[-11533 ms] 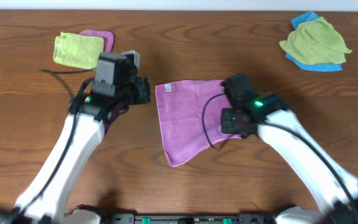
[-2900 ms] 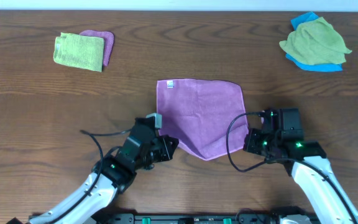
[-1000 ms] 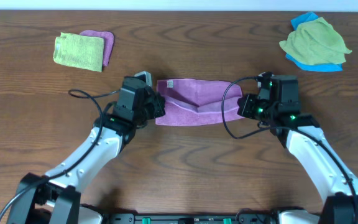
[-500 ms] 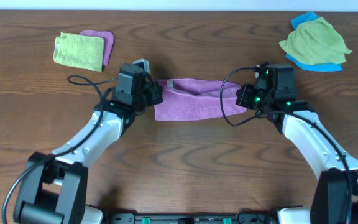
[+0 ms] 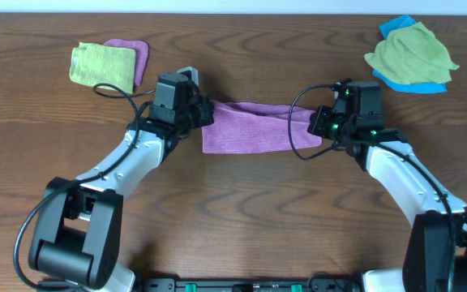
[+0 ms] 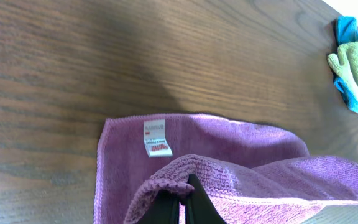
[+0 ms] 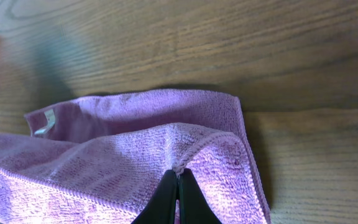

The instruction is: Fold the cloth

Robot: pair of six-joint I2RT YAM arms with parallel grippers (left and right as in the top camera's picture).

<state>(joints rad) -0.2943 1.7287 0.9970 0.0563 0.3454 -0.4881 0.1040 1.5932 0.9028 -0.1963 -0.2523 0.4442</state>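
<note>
Next, my left gripper moves back and down to release the cloth's raised edge at the cloth's near corner at the label's end (image 5: 206,150), which lies below and back of it.
The purple cloth (image 5: 250,130) lies doubled over into a wide band in the middle of the table. My left gripper (image 5: 203,113) is shut on its left near corner, held short of the far edge with the white label (image 6: 155,138). The cloth's edge bunches over my fingers in the left wrist view (image 6: 182,186). My right gripper (image 5: 316,123) is shut on the right near corner, held short of the far right corner (image 7: 229,102). The pinched edge shows in the right wrist view (image 7: 179,171).
A folded yellow-green cloth (image 5: 101,66) on a purple one (image 5: 139,58) lies at the far left. A crumpled green cloth (image 5: 410,50) on a blue one (image 5: 400,27) lies at the far right; it also shows in the left wrist view (image 6: 356,68).
Both grippers have carried the cloth's near edge away from me toward the far edge, turning the flat square into a half-height band. Over the last half second they moved slightly farther.
</note>
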